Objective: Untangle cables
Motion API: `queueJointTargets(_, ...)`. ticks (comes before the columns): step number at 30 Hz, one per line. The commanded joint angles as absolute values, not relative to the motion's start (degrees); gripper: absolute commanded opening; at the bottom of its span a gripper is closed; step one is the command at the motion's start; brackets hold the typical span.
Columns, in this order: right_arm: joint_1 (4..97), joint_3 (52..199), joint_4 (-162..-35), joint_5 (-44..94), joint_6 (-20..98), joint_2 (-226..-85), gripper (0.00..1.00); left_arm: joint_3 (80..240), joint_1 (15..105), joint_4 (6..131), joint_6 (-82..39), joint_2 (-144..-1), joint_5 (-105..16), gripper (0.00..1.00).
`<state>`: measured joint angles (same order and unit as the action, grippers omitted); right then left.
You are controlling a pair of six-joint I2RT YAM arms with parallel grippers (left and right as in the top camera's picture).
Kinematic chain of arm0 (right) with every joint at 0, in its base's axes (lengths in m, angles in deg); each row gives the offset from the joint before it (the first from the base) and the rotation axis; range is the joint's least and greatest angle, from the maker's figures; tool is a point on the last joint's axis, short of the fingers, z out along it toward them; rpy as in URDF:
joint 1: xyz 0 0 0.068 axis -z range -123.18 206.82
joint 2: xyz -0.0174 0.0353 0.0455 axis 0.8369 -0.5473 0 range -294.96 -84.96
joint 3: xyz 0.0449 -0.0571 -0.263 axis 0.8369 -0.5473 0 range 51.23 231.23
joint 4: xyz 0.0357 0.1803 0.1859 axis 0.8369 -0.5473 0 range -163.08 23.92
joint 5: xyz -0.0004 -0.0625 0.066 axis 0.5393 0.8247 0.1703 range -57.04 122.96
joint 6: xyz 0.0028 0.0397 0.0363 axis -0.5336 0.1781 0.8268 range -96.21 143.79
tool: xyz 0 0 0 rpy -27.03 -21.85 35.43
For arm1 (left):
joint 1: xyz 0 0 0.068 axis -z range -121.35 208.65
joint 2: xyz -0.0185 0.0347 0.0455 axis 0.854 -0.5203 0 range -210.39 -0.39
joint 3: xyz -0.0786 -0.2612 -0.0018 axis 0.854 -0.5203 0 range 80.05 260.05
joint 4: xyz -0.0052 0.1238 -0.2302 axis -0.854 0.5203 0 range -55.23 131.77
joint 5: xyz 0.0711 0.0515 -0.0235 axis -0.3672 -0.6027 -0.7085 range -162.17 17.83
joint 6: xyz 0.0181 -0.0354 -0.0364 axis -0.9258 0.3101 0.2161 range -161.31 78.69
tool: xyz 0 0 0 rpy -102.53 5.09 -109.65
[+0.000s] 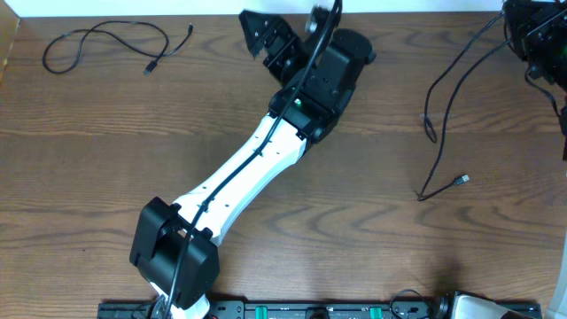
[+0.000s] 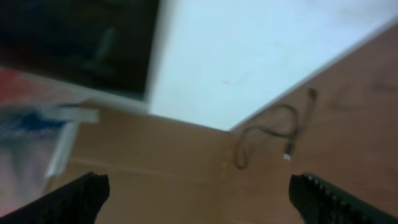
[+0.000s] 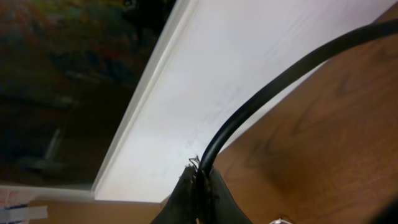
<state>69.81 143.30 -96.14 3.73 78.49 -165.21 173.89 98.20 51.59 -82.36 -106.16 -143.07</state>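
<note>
I should next carry the cable back with my right gripper, from the far corner of the table toward the empty table. Then I will tilt my gripper down and open it.
One thin black cable [image 1: 106, 37] lies in a loose loop at the far left of the table; it also shows in the left wrist view [image 2: 273, 130], ahead of the fingers. My left gripper [image 1: 266, 40] [image 2: 199, 190] is open and empty near the table's far edge, well apart from that cable. A second long black cable [image 1: 440, 106] runs from the far right corner down to a small plug end [image 1: 461, 180]. My right gripper [image 1: 530, 40] [image 3: 199, 180] is shut on this cable [image 3: 280, 81] and holds its upper part. A bit of a white coiled cable is in view at the bottom edge of the right wrist view.
The left arm [image 1: 248, 168] stretches diagonally across the middle of the wooden table [image 1: 399, 257]. A white wall panel [image 3: 205, 93] stands behind the table's far edge. A black rail [image 1: 292, 310] runs along the front edge.
</note>
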Motion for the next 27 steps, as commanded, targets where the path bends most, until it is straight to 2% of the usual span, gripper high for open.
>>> queueJointTargets(1,69.1,143.5,-95.9,0.9,76.2,-165.0,0.01,174.3,98.1,60.6,-66.1,-106.5,-130.9,0.98)
queueJointTargets(3,68.7,143.5,-95.9,-0.7,74.6,-165.0,0.01,174.3,97.5,68.2,-58.3,-106.5,-118.0,0.98)
queueJointTargets(7,68.7,143.5,-96.4,-1.7,72.7,-165.0,0.01,174.3,95.4,75.1,-43.7,-106.4,-93.5,0.98)
queueJointTargets(10,68.7,143.5,-96.7,-1.7,72.5,-165.0,0.01,174.3,94.1,78.3,-42.7,-106.0,-66.4,0.98)
queueJointTargets(13,68.7,143.5,-96.8,-2.1,72.5,-165.0,0.01,174.3,93.0,79.4,-42.7,-105.9,-49.3,0.98)
queueJointTargets(15,68.7,143.5,-97.0,-3.7,72.5,-165.0,0.01,174.3,92.5,79.9,-42.7,-105.9,-45.4,0.98)
queueJointTargets(21,67.0,143.5,-97.6,-12.0,68.3,-165.0,0.01,174.3,91.3,79.2,-39.7,-105.9,-46.3,0.98)
queueJointTargets(27,62.9,143.5,-102.7,-12.6,63.8,-165.0,0.01,174.3,88.7,78.4,-38.3,-105.9,-46.3,0.98)
